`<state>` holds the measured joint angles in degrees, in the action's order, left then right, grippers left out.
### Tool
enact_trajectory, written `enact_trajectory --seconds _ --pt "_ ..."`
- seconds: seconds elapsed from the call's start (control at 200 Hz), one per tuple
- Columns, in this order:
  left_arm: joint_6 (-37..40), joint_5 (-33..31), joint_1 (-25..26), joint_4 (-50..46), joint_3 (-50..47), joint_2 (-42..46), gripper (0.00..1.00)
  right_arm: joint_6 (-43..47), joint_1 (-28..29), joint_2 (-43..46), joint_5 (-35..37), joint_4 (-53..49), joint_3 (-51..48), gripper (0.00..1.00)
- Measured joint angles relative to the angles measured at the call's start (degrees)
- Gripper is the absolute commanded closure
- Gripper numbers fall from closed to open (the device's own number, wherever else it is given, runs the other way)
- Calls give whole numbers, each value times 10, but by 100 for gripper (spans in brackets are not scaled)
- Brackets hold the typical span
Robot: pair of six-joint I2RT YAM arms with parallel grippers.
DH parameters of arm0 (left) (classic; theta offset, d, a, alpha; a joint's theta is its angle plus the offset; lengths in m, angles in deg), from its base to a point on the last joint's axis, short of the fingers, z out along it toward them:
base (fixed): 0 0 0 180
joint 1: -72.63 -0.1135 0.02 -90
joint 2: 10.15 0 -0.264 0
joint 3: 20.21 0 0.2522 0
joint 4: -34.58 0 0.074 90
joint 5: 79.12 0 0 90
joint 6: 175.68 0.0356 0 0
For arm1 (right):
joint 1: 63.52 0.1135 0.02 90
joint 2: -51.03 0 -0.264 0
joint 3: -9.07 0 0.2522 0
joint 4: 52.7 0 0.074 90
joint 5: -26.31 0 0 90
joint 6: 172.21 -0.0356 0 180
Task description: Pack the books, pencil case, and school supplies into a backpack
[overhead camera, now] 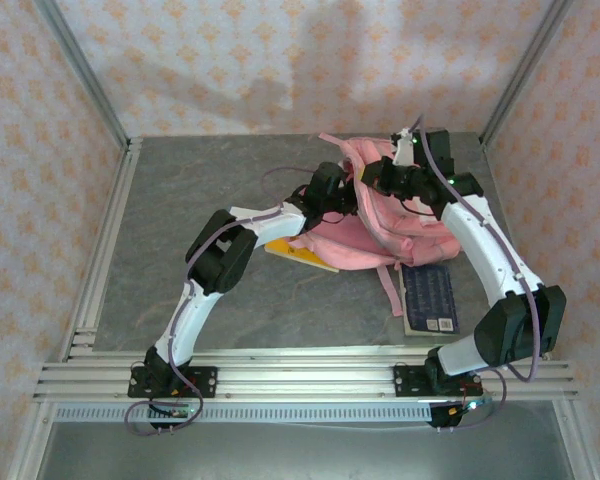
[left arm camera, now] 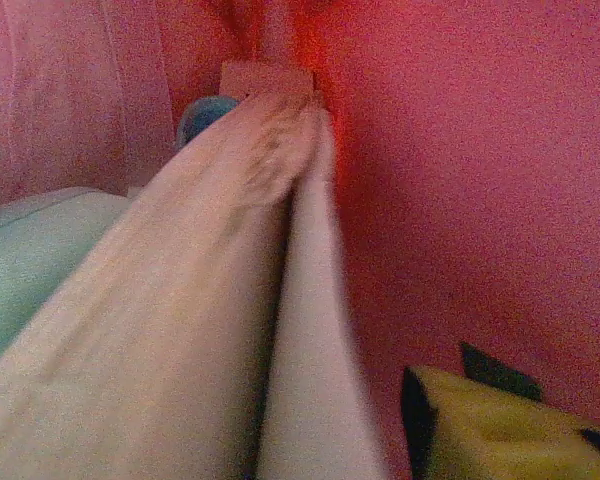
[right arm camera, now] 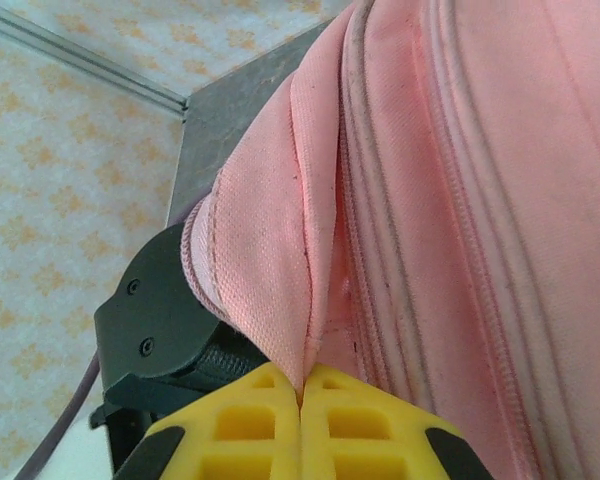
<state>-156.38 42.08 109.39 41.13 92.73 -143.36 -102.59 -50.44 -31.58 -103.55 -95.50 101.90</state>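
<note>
The robot's right gripper will next carry the fold of pink rim away from the left gripper, and then it will open to release it.
The pink backpack lies at the back right of the table. My right gripper is shut on a fold of its pink rim and holds it up. My left gripper is inside the backpack and open: one yellow finger stands apart from a pale, blurred flat thing seen edge-on. The sage-green pencil case lies inside at the left, with a teal item deeper in. A yellow book pokes out from under the backpack. A navy book lies on the table.
A pink strap trails toward the navy book. Metal rails run along the near edge, and patterned walls close in the sides and back. Grey tabletop lies bare on the left.
</note>
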Motion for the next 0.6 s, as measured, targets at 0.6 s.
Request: enact_trajectory --seconds 0.6 --pt "37 0 -94 -104 -295 293 23 10 -42 -105 157 48 78 100"
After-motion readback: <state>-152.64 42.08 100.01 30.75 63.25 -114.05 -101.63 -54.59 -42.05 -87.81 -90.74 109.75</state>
